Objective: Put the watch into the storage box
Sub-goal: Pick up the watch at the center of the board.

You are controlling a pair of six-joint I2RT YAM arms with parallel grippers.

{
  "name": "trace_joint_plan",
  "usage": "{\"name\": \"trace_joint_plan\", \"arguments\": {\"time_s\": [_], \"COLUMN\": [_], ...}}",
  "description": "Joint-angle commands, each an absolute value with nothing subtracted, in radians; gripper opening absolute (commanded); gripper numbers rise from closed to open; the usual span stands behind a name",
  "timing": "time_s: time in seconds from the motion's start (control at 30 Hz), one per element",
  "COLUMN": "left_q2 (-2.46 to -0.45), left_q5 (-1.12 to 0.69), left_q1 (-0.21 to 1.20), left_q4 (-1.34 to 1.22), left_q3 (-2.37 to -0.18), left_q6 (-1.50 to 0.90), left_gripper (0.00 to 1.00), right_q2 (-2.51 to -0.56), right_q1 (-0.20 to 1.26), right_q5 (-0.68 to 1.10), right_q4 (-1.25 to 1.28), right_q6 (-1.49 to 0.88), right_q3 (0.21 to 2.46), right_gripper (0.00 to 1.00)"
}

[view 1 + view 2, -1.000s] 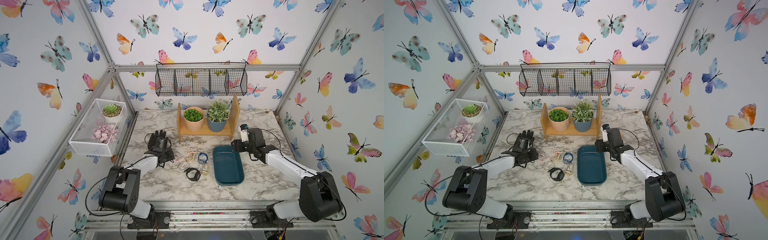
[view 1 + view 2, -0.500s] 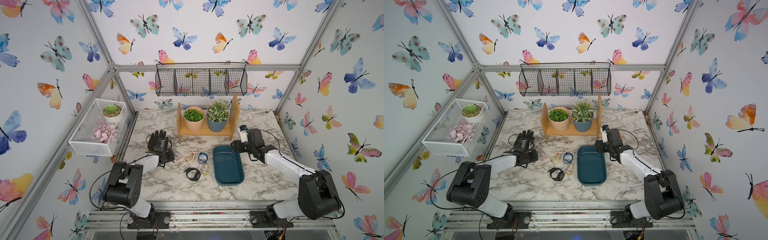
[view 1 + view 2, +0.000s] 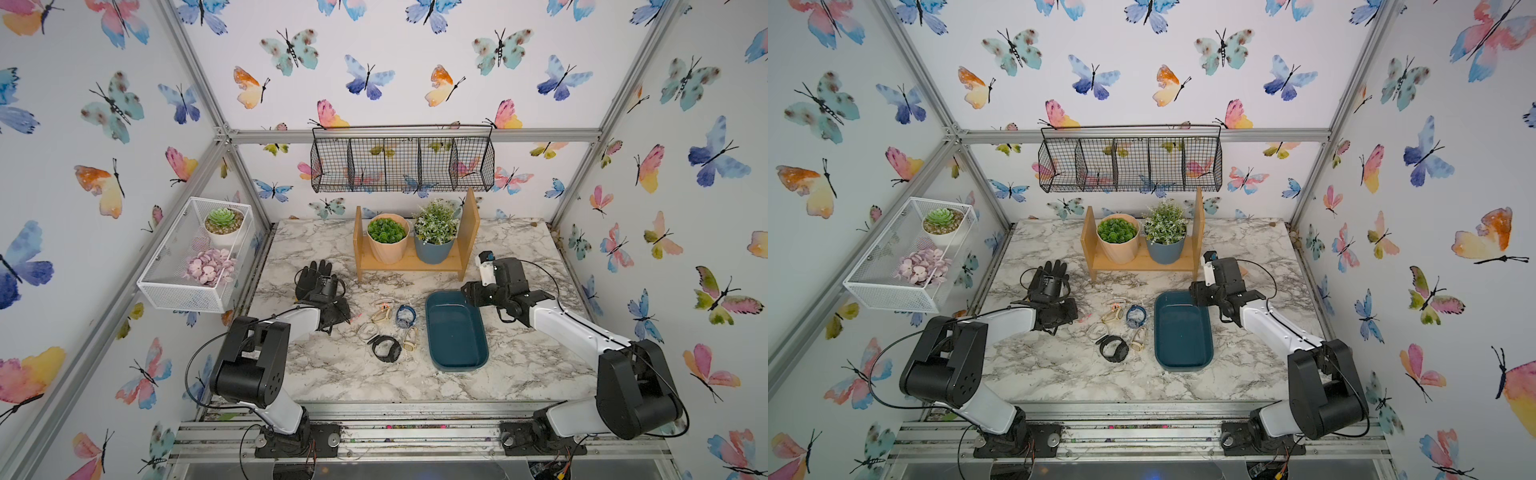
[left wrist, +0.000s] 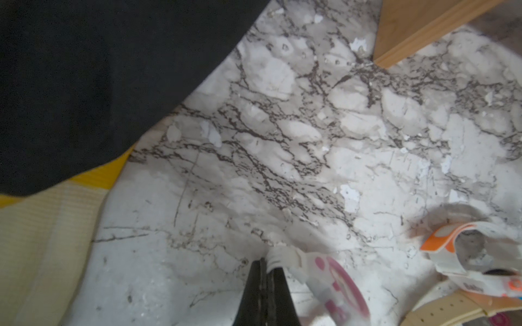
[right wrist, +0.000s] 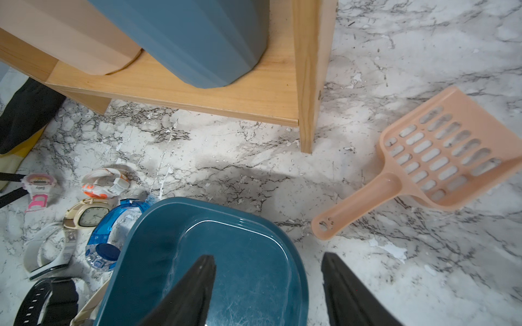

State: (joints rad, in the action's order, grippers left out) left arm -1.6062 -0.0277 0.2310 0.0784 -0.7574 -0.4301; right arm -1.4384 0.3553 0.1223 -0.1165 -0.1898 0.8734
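Observation:
My left gripper should lift across the other watches to the box beyond them, then release the strap from about rim height over the box's far end [image 3: 447, 308].
Several watches lie in a loose group left of the storage box [image 3: 456, 332], a shallow teal tray that holds nothing. A pink-and-white watch [image 4: 330, 276] lies at the group's left edge. My left gripper [image 4: 267, 264] is shut on the white end of its strap, low over the table. The other watches include an orange-and-white one [image 4: 452, 240], a beige square-faced one [image 5: 87, 216], a clear blue one [image 3: 405, 316], a white one and a black one [image 3: 386, 347]. My right gripper [image 5: 268, 258] hangs open and holds nothing, over the box's far right corner.
A black glove [image 3: 316, 276] lies behind the left gripper. A wooden shelf [image 3: 411, 262] with two potted plants stands at the back. A peach slotted scoop [image 5: 423, 161] lies beside the shelf's right leg. A black wire basket [image 3: 403, 164] and a white mesh basket [image 3: 195, 257] hang on the walls.
The left gripper's jaws have closed onto the pink-and-white watch's strap. The left arm's elbow has shifted a little. The right arm has barely moved.

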Motion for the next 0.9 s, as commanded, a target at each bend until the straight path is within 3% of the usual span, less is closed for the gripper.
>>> {"name": "trace_joint_plan", "arguments": {"time_s": [0.0,0.37,0.57,0.87], "left_q2": [-1.553,-1.487,-1.575,-1.818], "left_q5": [-0.021,-0.064,-0.052,-0.037], "left_q1": [0.269,0.570,0.734,0.825], "left_q4": [0.103,0.092,0.088,0.080], "left_q3": [-0.779,-0.926,-1.043,-1.225], "left_q6": [-0.405,-0.292,-0.292,-0.311], "left_gripper": [0.00,0.00,0.00,0.00], "right_q2": [-1.441,-1.355,-1.340,-1.330], "right_q1": [0.364,0.364,0.364,0.364], "right_q5": [0.155,0.117,0.095,0.077], "right_q4": [-0.099,-0.103,-0.107,-0.100], "right_q6": [-0.182,-0.167,-0.176,-0.196], "right_q3": [0.864,0.872,0.865,0.857], "right_gripper": [0.66,0.68,0.70,0.70]}}
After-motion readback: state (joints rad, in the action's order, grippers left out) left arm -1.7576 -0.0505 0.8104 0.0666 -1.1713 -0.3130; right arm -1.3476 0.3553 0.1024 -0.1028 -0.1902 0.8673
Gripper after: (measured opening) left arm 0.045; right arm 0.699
